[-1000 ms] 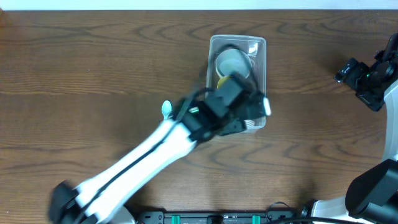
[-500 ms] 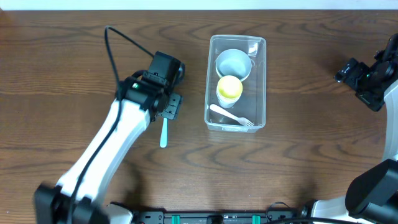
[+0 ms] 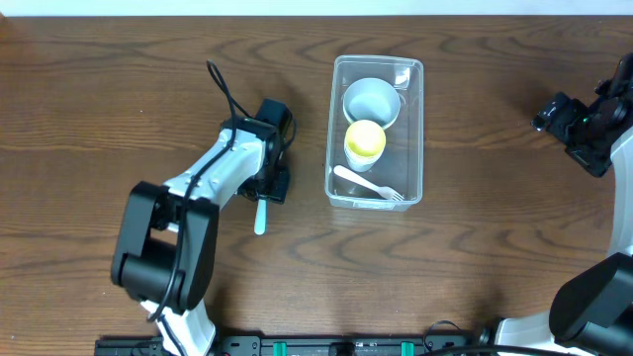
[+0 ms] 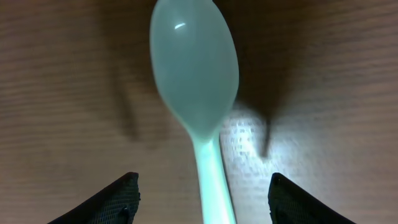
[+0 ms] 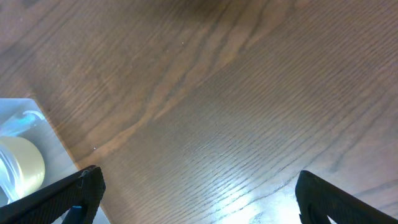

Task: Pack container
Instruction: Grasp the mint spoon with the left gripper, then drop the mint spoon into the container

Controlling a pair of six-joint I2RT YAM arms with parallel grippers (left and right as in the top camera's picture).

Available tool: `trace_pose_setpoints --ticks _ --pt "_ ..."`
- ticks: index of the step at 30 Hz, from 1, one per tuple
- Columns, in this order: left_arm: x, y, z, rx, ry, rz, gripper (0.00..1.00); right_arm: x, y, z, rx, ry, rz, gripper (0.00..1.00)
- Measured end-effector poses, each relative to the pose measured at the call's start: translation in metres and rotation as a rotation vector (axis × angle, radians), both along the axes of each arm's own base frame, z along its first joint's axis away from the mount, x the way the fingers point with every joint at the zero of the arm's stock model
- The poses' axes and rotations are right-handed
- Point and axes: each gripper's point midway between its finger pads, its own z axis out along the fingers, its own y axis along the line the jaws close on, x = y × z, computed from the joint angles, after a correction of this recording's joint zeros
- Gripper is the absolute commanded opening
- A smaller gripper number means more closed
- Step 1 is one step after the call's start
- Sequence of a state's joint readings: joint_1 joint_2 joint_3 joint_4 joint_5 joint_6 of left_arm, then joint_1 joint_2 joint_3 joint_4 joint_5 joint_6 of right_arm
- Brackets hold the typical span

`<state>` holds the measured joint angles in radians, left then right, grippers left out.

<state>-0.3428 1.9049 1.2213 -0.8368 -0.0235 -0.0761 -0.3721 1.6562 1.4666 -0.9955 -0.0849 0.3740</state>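
My left gripper moves down slightly onto the pale teal spoon's handle near the bowl next and closes, since it already runs between the open fingers.
The clear rectangular container [image 3: 413,74] stands at the table's centre back, holding a white cup [image 3: 371,99], a yellow cup [image 3: 364,141] and a white fork [image 3: 368,185]. A pale teal spoon [image 3: 260,216] lies on the table to its left. My left gripper [image 3: 269,184] is low over the spoon. In the left wrist view the spoon [image 4: 194,62] fills the frame, its handle running between the open fingers [image 4: 119,200] without touching; the left gripper [image 4: 205,205] is open. My right gripper [image 3: 556,113] is open and empty at the far right, also in its wrist view [image 5: 205,199].
The container's corner [image 5: 22,118] and the white cup [image 5: 18,163] show at the left edge of the right wrist view. Bare wood table [image 3: 119,99] lies around the spoon. The left arm's cable [image 3: 220,84] loops above its wrist.
My left arm has swung from over the container's near end to the left and has come down over the teal spoon. The right arm has not moved.
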Motion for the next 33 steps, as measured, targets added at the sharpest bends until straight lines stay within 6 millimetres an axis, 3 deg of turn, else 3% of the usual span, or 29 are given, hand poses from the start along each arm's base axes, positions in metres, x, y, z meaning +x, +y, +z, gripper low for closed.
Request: trace_pose_setpoints --ticks 4,7,11,18,21,24,26,29,31,33 --pt "-0.001 -0.001 -0.012 -0.003 0.02 0.004 0.61 0.0 0.0 0.0 0.0 0.0 0.0 0.99" --pt "0.002 -0.005 -0.012 -0.02 0.012 0.012 0.41 0.0 0.0 0.0 0.0 0.0 0.0 0.99" --pt "0.003 -0.008 -0.013 -0.036 0.009 0.013 0.06 0.0 0.0 0.0 0.0 0.0 0.0 0.99" --pt "-0.009 -0.004 -0.011 -0.02 0.063 0.001 0.06 0.0 0.0 0.0 0.0 0.0 0.0 0.99" --pt "-0.014 -0.002 0.002 -0.012 0.087 -0.014 0.06 0.0 0.0 0.0 0.0 0.0 0.0 0.99" --pt "-0.003 -0.006 0.039 -0.034 0.024 -0.023 0.06 0.0 0.0 0.0 0.0 0.0 0.0 0.99" --pt "0.013 -0.014 0.08 -0.075 -0.09 -0.038 0.06 0.0 0.0 0.0 0.0 0.0 0.0 0.99" --pt "0.029 -0.038 0.159 -0.164 -0.318 -0.138 0.06 0.0 0.0 0.0 0.0 0.0 0.0 0.99" --pt "0.024 -0.063 0.208 -0.222 -0.459 -0.268 0.06 0.0 0.0 0.0 0.0 0.0 0.0 0.99" --pt "0.008 -0.093 0.242 -0.267 -0.556 -0.434 0.06 0.0 0.0 0.0 0.0 0.0 0.0 0.99"
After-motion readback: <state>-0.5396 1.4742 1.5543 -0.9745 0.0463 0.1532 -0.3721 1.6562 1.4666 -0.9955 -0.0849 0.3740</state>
